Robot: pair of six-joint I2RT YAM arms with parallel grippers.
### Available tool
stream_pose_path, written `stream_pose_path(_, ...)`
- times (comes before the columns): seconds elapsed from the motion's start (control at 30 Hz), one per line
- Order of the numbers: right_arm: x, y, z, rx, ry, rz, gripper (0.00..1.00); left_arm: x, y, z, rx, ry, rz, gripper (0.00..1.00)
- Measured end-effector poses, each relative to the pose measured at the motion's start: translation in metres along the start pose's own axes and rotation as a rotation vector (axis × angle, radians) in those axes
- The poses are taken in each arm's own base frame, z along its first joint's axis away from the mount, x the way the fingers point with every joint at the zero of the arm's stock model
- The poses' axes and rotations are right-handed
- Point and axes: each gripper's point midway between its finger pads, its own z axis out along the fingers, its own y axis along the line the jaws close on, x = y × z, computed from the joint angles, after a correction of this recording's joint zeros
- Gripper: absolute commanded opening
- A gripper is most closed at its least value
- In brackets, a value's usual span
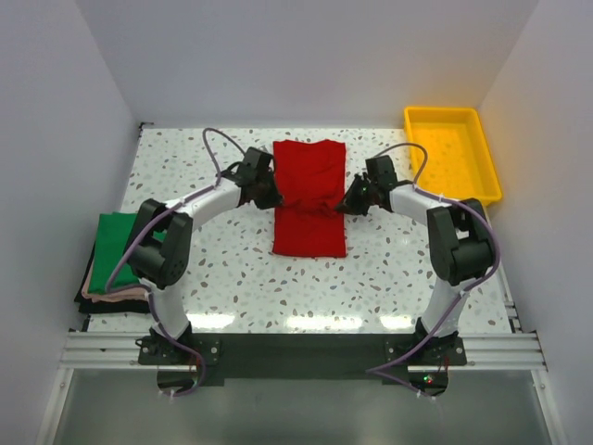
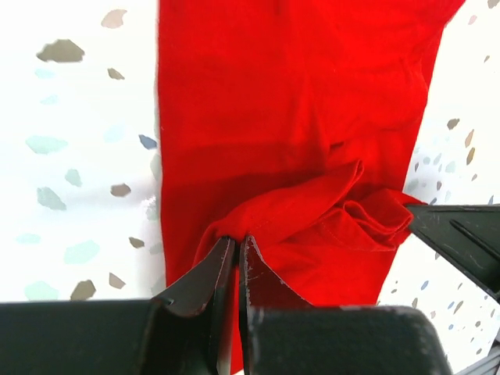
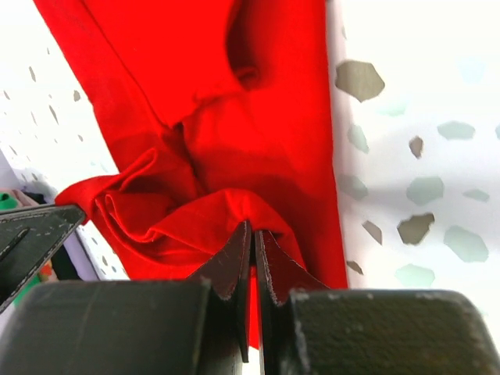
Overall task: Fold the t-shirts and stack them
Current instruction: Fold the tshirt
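Observation:
The left gripper draws the folded red t-shirt's pinched edge slightly outward onto the flat cloth just beyond next and releases it. The t-shirt is still bunched across its middle.
The red t-shirt (image 1: 309, 197) lies as a long folded strip in the middle of the table, bunched across its middle. My left gripper (image 1: 273, 197) is shut on its left edge; in the left wrist view the jaws (image 2: 237, 239) pinch a raised fold of red cloth (image 2: 289, 156). My right gripper (image 1: 345, 202) is shut on the right edge, and the right wrist view shows the same pinch (image 3: 253, 229) on the red cloth (image 3: 258, 141). The green t-shirt (image 1: 119, 243) lies folded on top of a stack at the table's left edge.
A yellow plastic tray (image 1: 451, 153) stands at the back right. Under the green shirt the stack (image 1: 102, 298) holds other folded cloths, pink and dark. White walls close in the table on three sides.

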Motion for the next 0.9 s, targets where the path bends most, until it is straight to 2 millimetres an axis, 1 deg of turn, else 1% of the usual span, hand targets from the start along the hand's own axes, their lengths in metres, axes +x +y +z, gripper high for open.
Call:
stream_pose_path(0.2, -0.011, 0.008, 0.004, -0.024, -0.002, 0.001, 0.03, -0.013, 0.005, 0.007, -0.004, -0.010, -0.020, 0.00)
stream_pose_path(0.3, -0.016, 0.008, 0.006, -0.025, -0.008, 0.008, 0.08, -0.018, 0.005, 0.013, 0.002, -0.007, -0.026, 0.00)
stream_pose_path(0.33, -0.018, 0.007, 0.006, -0.023, -0.009, 0.013, 0.12, -0.018, 0.006, 0.015, 0.004, -0.005, -0.028, 0.02)
stream_pose_path(0.37, -0.020, 0.006, 0.006, -0.024, -0.012, 0.018, 0.15, -0.019, 0.006, 0.017, 0.006, -0.002, -0.030, 0.08)
stream_pose_path(0.4, -0.023, 0.005, 0.006, -0.023, -0.016, 0.022, 0.20, -0.019, 0.007, 0.019, 0.009, 0.003, -0.030, 0.15)
stream_pose_path(0.43, -0.025, 0.004, 0.005, -0.022, -0.020, 0.029, 0.26, -0.019, 0.007, 0.021, 0.015, 0.008, -0.026, 0.23)
stream_pose_path(0.47, -0.027, 0.002, 0.004, -0.021, -0.023, 0.036, 0.39, -0.019, 0.009, 0.022, 0.019, 0.014, -0.023, 0.27)
stream_pose_path(0.53, -0.033, -0.002, 0.003, -0.019, -0.032, 0.048, 0.48, -0.023, 0.009, 0.024, 0.027, 0.021, -0.016, 0.39)
stream_pose_path(0.57, -0.035, -0.004, 0.002, -0.018, -0.035, 0.050, 0.53, -0.027, 0.009, 0.025, 0.031, 0.016, -0.013, 0.48)
stream_pose_path(0.67, -0.042, -0.005, -0.001, -0.016, -0.047, 0.048, 0.55, -0.039, 0.011, 0.021, 0.037, -0.008, -0.012, 0.56)
stream_pose_path(0.73, -0.047, -0.005, -0.003, -0.015, -0.063, 0.037, 0.54, -0.043, 0.013, 0.018, 0.032, -0.021, -0.010, 0.56)
stream_pose_path(0.77, -0.048, -0.003, -0.006, -0.016, -0.068, 0.030, 0.51, -0.046, 0.014, 0.014, 0.027, -0.032, -0.007, 0.54)
stream_pose_path(0.83, -0.049, 0.001, -0.013, -0.014, -0.083, 0.006, 0.46, -0.050, 0.014, 0.005, 0.022, -0.056, -0.006, 0.48)
stream_pose_path(0.87, -0.049, 0.006, -0.017, -0.015, -0.094, -0.014, 0.43, -0.052, 0.012, -0.001, 0.027, -0.064, -0.004, 0.41)
stream_pose_path(0.9, -0.047, 0.012, -0.021, -0.017, -0.105, -0.041, 0.39, -0.054, 0.009, -0.007, 0.035, -0.076, 0.000, 0.37)
